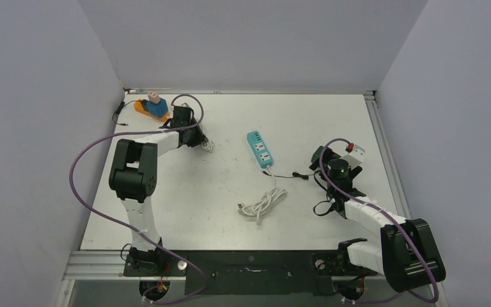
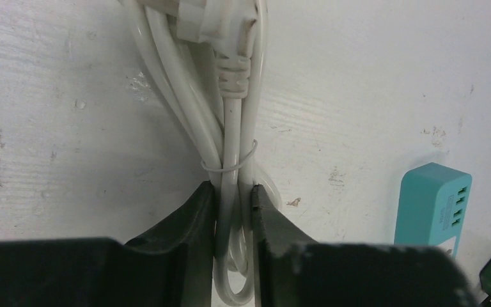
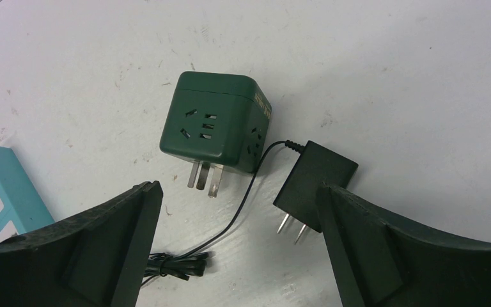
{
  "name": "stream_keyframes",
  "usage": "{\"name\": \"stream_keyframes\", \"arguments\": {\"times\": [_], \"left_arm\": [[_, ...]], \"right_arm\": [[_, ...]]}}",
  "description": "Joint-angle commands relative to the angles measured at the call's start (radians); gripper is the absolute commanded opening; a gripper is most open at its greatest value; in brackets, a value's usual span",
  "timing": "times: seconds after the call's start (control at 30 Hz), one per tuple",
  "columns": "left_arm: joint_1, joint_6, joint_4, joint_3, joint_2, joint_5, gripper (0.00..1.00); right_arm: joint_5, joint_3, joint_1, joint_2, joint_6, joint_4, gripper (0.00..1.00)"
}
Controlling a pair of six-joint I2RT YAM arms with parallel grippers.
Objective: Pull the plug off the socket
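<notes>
My left gripper draws back to the coiled white cord (image 1: 264,204) next and releases the bundle, since that coil lies back and to its right in the top view.
The blue plug (image 1: 156,106) with a pale pinkish top sits plugged into the orange socket strip (image 1: 142,107) at the far left corner of the table. Neither shows in the wrist views. My left gripper (image 1: 198,139) is to the right of the strip and nearer than it. It is shut on a tied bundle of white cord (image 2: 233,147), pinched between its black fingers (image 2: 192,230); the gripper (image 2: 233,192) rests low on the table. My right gripper (image 1: 325,160) is at the right side, open and empty (image 3: 236,189).
A teal power strip (image 1: 259,148) lies mid-table with its coiled white cord (image 1: 262,203); it also shows in the left wrist view (image 2: 431,204) and the right wrist view (image 3: 0,198). A dark green cube adapter (image 3: 214,121) and a small black block (image 3: 316,176) on a thin black wire lie under the right gripper.
</notes>
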Motion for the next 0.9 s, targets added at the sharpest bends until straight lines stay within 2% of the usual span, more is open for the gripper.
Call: {"name": "stream_keyframes", "arguments": {"times": [0.0, 0.1, 0.43, 0.87], "left_arm": [[-0.013, 0.053, -0.027, -0.041, 0.019, 0.025, 0.07], [-0.039, 0.069, -0.052, -0.035, 0.027, 0.047, 0.0], [-0.214, 0.112, -0.129, -0.124, -0.09, 0.15, 0.0], [-0.484, 0.231, -0.102, -0.275, -0.259, 0.528, 0.0]], "right_arm": [[-0.002, 0.015, -0.008, 0.003, -0.004, 0.035, 0.95], [-0.005, 0.013, -0.008, 0.003, -0.003, 0.035, 0.95], [0.002, 0.01, -0.007, -0.004, -0.003, 0.034, 0.95], [0.007, 0.011, -0.008, 0.003, -0.003, 0.036, 0.95]]}}
